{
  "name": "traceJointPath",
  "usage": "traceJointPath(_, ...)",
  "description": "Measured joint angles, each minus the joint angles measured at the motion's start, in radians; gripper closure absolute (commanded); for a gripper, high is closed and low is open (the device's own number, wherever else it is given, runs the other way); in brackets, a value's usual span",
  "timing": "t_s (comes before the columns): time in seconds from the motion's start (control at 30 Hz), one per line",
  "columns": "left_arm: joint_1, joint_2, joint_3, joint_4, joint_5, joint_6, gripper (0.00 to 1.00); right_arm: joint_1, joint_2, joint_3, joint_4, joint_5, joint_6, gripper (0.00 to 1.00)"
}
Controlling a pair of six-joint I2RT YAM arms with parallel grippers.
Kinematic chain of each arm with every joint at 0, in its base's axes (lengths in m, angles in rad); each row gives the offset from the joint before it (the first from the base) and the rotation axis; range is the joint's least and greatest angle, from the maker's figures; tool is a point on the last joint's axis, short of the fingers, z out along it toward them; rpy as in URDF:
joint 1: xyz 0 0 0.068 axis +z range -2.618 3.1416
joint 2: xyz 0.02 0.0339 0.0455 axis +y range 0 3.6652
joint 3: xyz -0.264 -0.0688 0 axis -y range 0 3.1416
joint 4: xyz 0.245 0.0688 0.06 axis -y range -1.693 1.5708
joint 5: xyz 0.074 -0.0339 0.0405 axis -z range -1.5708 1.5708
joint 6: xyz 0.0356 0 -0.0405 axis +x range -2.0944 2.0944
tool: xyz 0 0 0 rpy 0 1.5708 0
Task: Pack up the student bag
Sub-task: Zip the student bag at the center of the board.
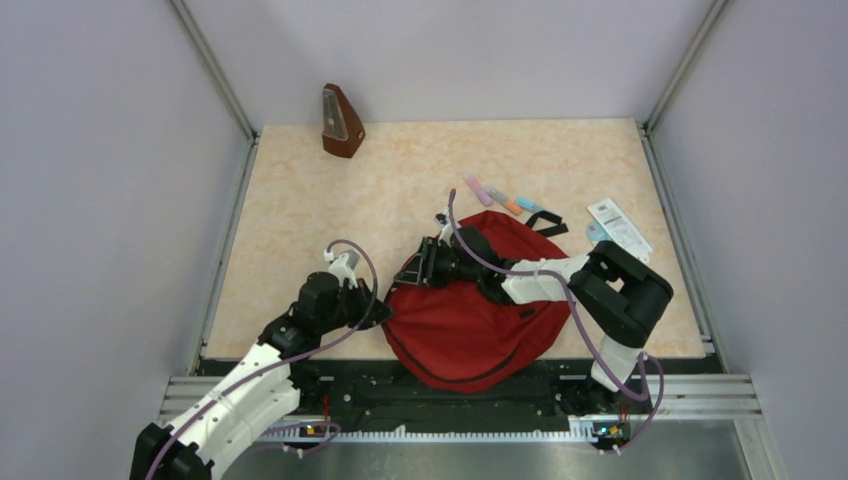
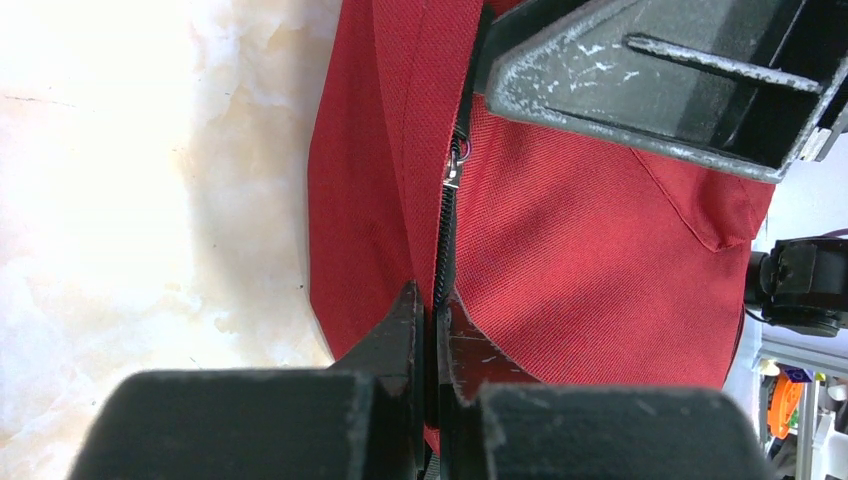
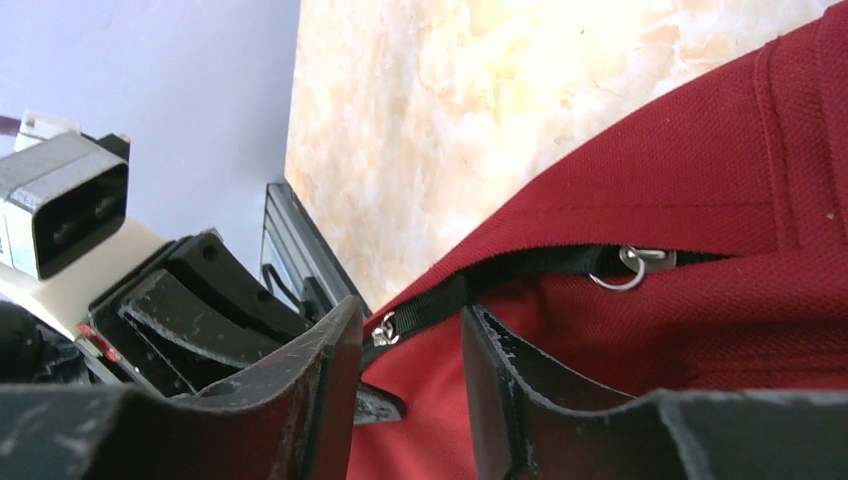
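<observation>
The bag (image 1: 470, 320) hangs over the near edge of the table. My left gripper should next drag the zipper seam outward onto the bare table and let it go.
The student bag (image 1: 470, 320), dark red with black zipper trim, lies flat at the near middle of the table. My left gripper (image 1: 384, 308) is at the bag's left edge. In the left wrist view it (image 2: 432, 300) is shut on the black zipper seam (image 2: 443, 240), below a small metal slider (image 2: 453, 176). My right gripper (image 1: 416, 268) hovers over the bag's upper left part. Its jaws (image 3: 410, 312) stand apart over red fabric, holding nothing. A zipper slider (image 3: 385, 330) sits just past the tips, and a ring pull (image 3: 630, 266) lies further along the partly open zipper.
A brown metronome (image 1: 342, 122) stands at the far left corner. Several coloured highlighters (image 1: 500, 198) and a white packet (image 1: 620, 226) lie beyond the bag at the right. A black strap (image 1: 546, 222) sticks out of the bag's far side. Walls enclose the table.
</observation>
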Motion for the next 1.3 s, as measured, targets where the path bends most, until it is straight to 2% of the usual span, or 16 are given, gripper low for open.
traceJointPath(0.13,0.0,0.0,0.0,0.0,0.0,0.004,1.0,0.013,0.019,0.027,-0.006,0.042,0.014,0.71)
traceJointPath(0.3,0.0,0.0,0.0,0.0,0.0,0.011,1.0,0.027,0.031,0.045,-0.012,0.088,0.013,0.93)
traceJointPath(0.4,0.0,0.0,0.0,-0.001,0.0,0.014,1.0,0.035,0.031,0.045,-0.027,0.109,0.006,1.0)
traceJointPath(0.6,0.0,-0.001,0.0,-0.003,-0.003,0.016,1.0,0.05,0.027,0.042,-0.029,0.156,-0.006,1.0)
traceJointPath(0.73,0.0,-0.008,0.0,-0.008,-0.004,0.015,1.0,0.056,-0.018,-0.005,-0.026,0.196,-0.013,0.89)
traceJointPath(0.93,0.0,-0.016,0.0,-0.011,-0.004,0.016,1.0,0.058,-0.039,-0.016,-0.008,0.22,-0.02,0.86)
traceJointPath(1.03,0.0,-0.016,0.0,-0.012,-0.004,0.016,1.0,0.058,-0.039,-0.016,0.013,0.214,-0.02,0.87)
traceJointPath(1.13,0.0,-0.02,0.0,-0.013,-0.004,0.016,1.0,0.058,-0.039,-0.016,0.028,0.208,-0.02,0.95)
traceJointPath(1.3,0.0,-0.024,0.0,-0.016,-0.005,0.018,1.0,0.058,-0.039,-0.016,0.045,0.203,-0.02,0.96)
